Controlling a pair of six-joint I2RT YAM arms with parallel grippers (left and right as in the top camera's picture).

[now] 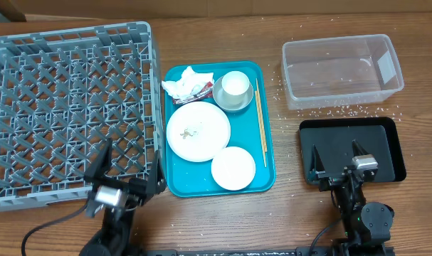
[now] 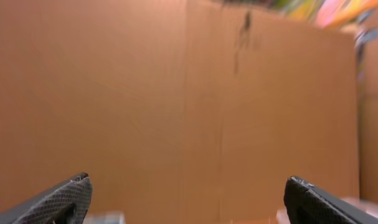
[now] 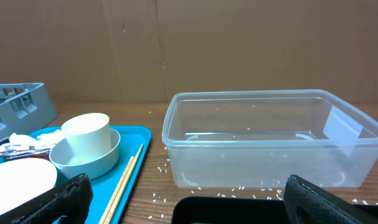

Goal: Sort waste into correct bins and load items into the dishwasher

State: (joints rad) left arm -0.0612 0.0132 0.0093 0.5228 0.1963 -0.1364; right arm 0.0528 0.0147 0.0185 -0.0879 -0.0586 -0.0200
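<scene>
I will move my left gripper outward over the teal tray. Then I will tilt it down and lower it onto the rack-side end of the red wrapper.
A teal tray (image 1: pixel 267 142) holds a crumpled white napkin (image 1: pixel 181 82), a red wrapper (image 1: pixel 203 89), a white cup (image 1: pixel 235 83) standing in a pale bowl (image 1: pixel 235 102), a large white plate (image 1: pixel 198 131) with a few rice grains, and a smaller white plate (image 1: pixel 233 168). The grey dish rack (image 1: pixel 73 107) is at the left. The clear tub (image 1: pixel 341 69) and black tray (image 1: pixel 376 146) are at the right, with loose rice (image 1: pixel 336 110) around them. My left gripper (image 1: pixel 129 171) is open and empty over the rack's near right corner. My right gripper (image 1: pixel 335 160) is open and empty over the black tray's left part.
Wooden chopsticks (image 1: pixel 261 124) lie along the teal tray's right side. The right wrist view shows the tub (image 3: pixel 269 143), cup (image 3: pixel 86 130), bowl (image 3: pixel 89 158), chopsticks (image 3: pixel 126 177) and a cardboard wall (image 3: pixel 189 43) behind. The left wrist view shows mostly cardboard (image 2: pixel 189 93).
</scene>
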